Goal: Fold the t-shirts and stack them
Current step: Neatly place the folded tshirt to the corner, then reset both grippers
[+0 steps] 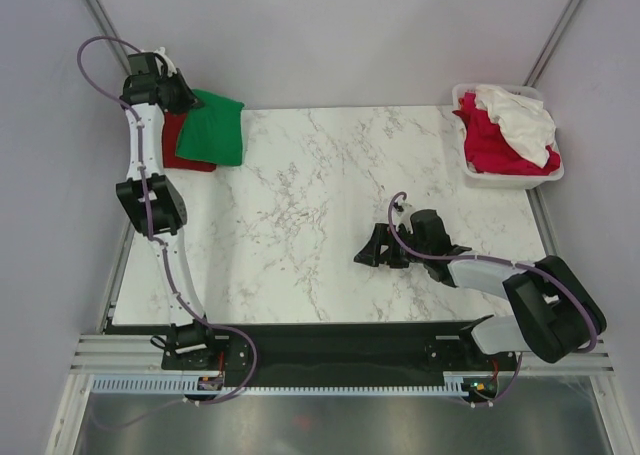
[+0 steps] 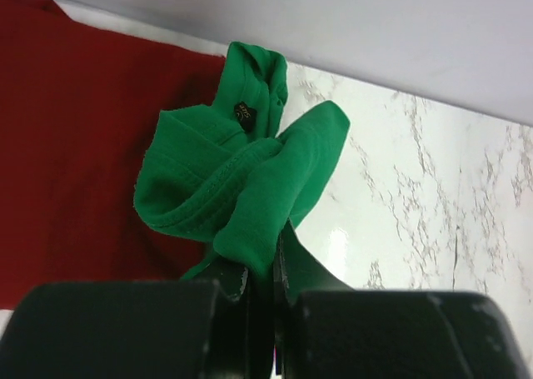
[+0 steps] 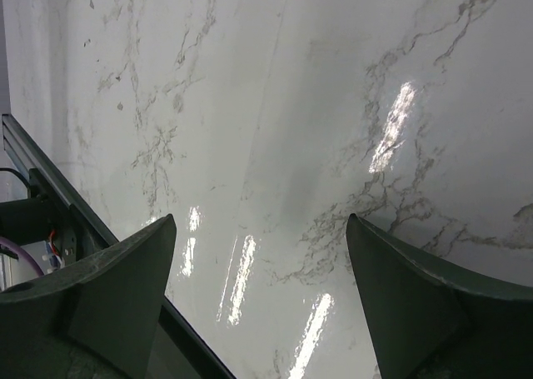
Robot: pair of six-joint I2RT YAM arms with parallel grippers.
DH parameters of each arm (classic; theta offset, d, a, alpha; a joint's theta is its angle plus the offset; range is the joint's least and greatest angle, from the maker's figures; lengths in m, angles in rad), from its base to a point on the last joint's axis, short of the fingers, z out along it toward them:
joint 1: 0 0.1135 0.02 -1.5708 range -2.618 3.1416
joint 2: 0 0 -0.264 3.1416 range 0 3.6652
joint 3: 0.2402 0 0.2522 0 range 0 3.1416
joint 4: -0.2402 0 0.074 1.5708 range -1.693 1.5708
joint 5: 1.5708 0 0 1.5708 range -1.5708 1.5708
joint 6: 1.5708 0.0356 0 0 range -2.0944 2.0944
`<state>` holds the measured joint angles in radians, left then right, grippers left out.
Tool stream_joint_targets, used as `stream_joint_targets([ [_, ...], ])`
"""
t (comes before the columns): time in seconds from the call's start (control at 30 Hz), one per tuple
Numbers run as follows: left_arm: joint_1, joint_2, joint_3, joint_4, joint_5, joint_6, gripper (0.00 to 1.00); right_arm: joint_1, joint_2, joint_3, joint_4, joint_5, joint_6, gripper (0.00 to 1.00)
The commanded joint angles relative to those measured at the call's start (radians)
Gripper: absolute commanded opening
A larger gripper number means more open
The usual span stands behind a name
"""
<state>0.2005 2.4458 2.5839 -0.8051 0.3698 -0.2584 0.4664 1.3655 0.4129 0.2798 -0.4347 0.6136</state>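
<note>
I will drag the green t-shirt (image 1: 213, 127) to the left in the top view with my left gripper next and then open it, because the t-shirt reaches past the dark red one onto marble.
A bright green t-shirt (image 1: 213, 127) lies folded at the table's far left corner, partly over a dark red t-shirt (image 1: 178, 145). My left gripper (image 1: 172, 93) is at that corner, shut on a bunched edge of the green t-shirt (image 2: 237, 187), with the dark red t-shirt (image 2: 75, 137) spread beneath. My right gripper (image 1: 372, 252) is open and empty over the bare marble near the table's front right; in its wrist view its fingers (image 3: 125, 287) stand wide apart over marble.
A white plastic basket (image 1: 508, 180) at the far right corner holds a crimson-pink t-shirt (image 1: 492, 140) and a white t-shirt (image 1: 520, 120). The marble table (image 1: 320, 225) ends at a black rail along the near edge. Grey walls stand behind.
</note>
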Motion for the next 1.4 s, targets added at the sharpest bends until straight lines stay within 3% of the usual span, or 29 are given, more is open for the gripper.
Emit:
stream_joint_targets([
  [0.0,0.065,0.033,0.062,0.144,0.001,-0.025,0.02,-0.003,0.023,0.010,-0.022,-0.009,-0.023,0.93],
  [0.27,0.151,0.099,0.078,0.237,0.026,-0.048,0.02,-0.003,0.040,0.018,-0.016,-0.015,-0.023,0.93],
  [0.37,0.159,0.139,0.073,0.306,0.005,-0.028,0.10,-0.005,0.046,0.021,-0.016,-0.016,-0.023,0.93],
  [0.4,0.160,0.153,0.073,0.325,-0.006,-0.024,0.22,-0.006,0.046,0.021,-0.014,-0.016,-0.022,0.93],
  [0.53,0.160,0.176,0.049,0.405,-0.148,0.007,0.47,-0.005,0.046,0.021,-0.016,-0.016,-0.021,0.94],
  [0.57,0.159,0.173,0.038,0.412,-0.184,0.013,0.58,-0.006,0.047,0.021,-0.016,-0.016,-0.020,0.94],
  [0.6,0.158,0.167,0.033,0.415,-0.213,0.019,0.75,-0.005,0.047,0.021,-0.016,-0.016,-0.021,0.94],
  [0.7,0.160,0.106,-0.005,0.411,-0.287,0.036,1.00,-0.006,0.047,0.023,-0.014,-0.016,-0.021,0.94],
  [0.93,0.152,-0.130,-0.074,0.388,-0.443,-0.019,1.00,-0.006,0.040,0.017,-0.010,-0.012,-0.020,0.95],
  [1.07,0.128,-0.330,-0.266,0.386,-0.569,-0.057,1.00,-0.005,0.023,0.006,-0.005,-0.003,-0.018,0.98],
  [1.2,0.117,-0.513,-0.547,0.389,-0.494,-0.157,1.00,0.001,-0.003,-0.003,-0.005,0.016,-0.015,0.98],
  [1.37,0.060,-0.669,-0.770,0.396,-0.399,-0.180,0.94,0.043,-0.135,-0.043,-0.048,0.147,-0.011,0.98],
])
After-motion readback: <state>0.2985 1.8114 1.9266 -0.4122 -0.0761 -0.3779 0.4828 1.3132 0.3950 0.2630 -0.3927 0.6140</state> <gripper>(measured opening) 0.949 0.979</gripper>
